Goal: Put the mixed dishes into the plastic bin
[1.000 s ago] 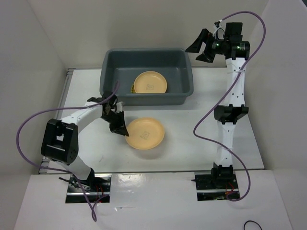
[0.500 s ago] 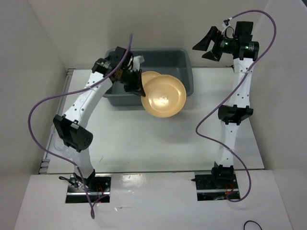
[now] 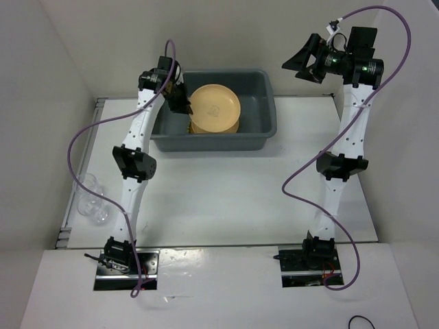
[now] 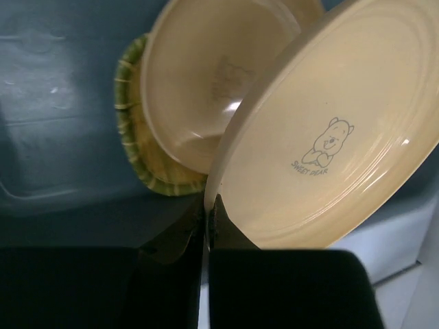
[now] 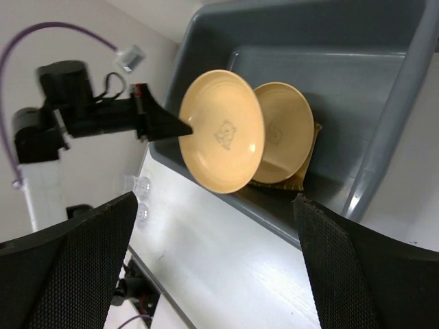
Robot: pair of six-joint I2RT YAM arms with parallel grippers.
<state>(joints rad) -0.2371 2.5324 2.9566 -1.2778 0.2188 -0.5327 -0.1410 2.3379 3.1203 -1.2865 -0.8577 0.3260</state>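
The plate in my left gripper is still above the second plate (image 4: 221,79). Next I will lower it into the bin to stack it there and let go of the orange-yellow plate's rim.
My left gripper (image 3: 184,104) is shut on the rim of an orange-yellow plate (image 3: 215,107), holding it tilted above the dark grey plastic bin (image 3: 206,142). In the left wrist view the fingers pinch the plate's (image 4: 329,130) edge at my left gripper (image 4: 208,205). Below it, a second plate (image 4: 199,82) lies on a yellow slatted tray (image 4: 134,144) on the bin floor. From the right wrist view, the held plate (image 5: 223,130) hangs in front of the second plate (image 5: 285,130) and the tray (image 5: 291,181). My right gripper (image 3: 305,58) is open and empty, raised beyond the bin's right end.
Clear plastic cups (image 3: 92,199) stand at the table's left edge. White walls close in the table (image 3: 240,199) at the left, back and right. The bin takes up the far middle of the table.
My left arm lifted the plate off the table in front of the bin and carried it up and back over the bin. My right arm drifted slightly right, still open.
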